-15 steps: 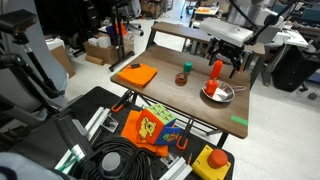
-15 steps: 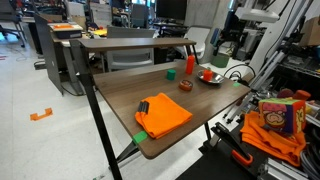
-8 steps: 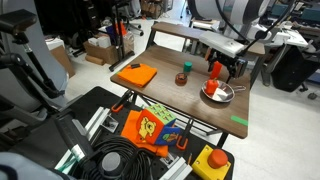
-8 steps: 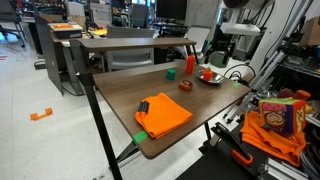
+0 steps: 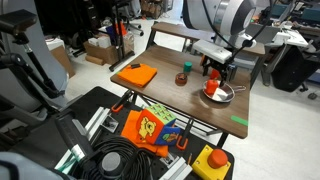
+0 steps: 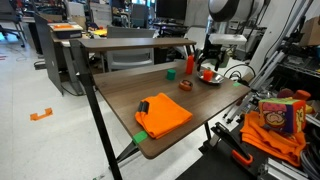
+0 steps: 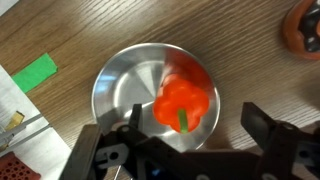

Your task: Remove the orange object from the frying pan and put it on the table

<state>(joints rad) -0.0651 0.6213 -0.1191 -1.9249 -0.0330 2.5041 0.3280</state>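
Note:
I will lower my gripper toward the frying pan (image 5: 222, 95), down around the orange object, since the gripper's open fingers already are on either side of the orange object but still hang above it.
The frying pan (image 7: 130, 85) is a small shiny silver pan on the wooden table (image 7: 90, 25). The orange object (image 7: 183, 100), an orange-red lump with a green stem, lies in the right half of its bowl. My gripper (image 7: 195, 135) is open and empty just above the pan, one finger left of the object and one to the right past the rim. In both exterior views the gripper (image 5: 213, 72) (image 6: 207, 67) hangs low over the pan (image 5: 222, 95) (image 6: 211, 79), and the orange object (image 5: 211, 88) shows under it.
A flat orange square (image 5: 136, 74) (image 6: 165, 113) lies at the table's other end. A small green cup (image 5: 182, 78) (image 7: 305, 30) stands near the pan. An upright orange-red cylinder (image 6: 188, 66) stands beside the pan. Green tape (image 5: 239, 121) (image 7: 35, 72) marks the table.
The arm has come down and forward, bringing the open gripper from higher up to just over the pan. The objects have not moved.

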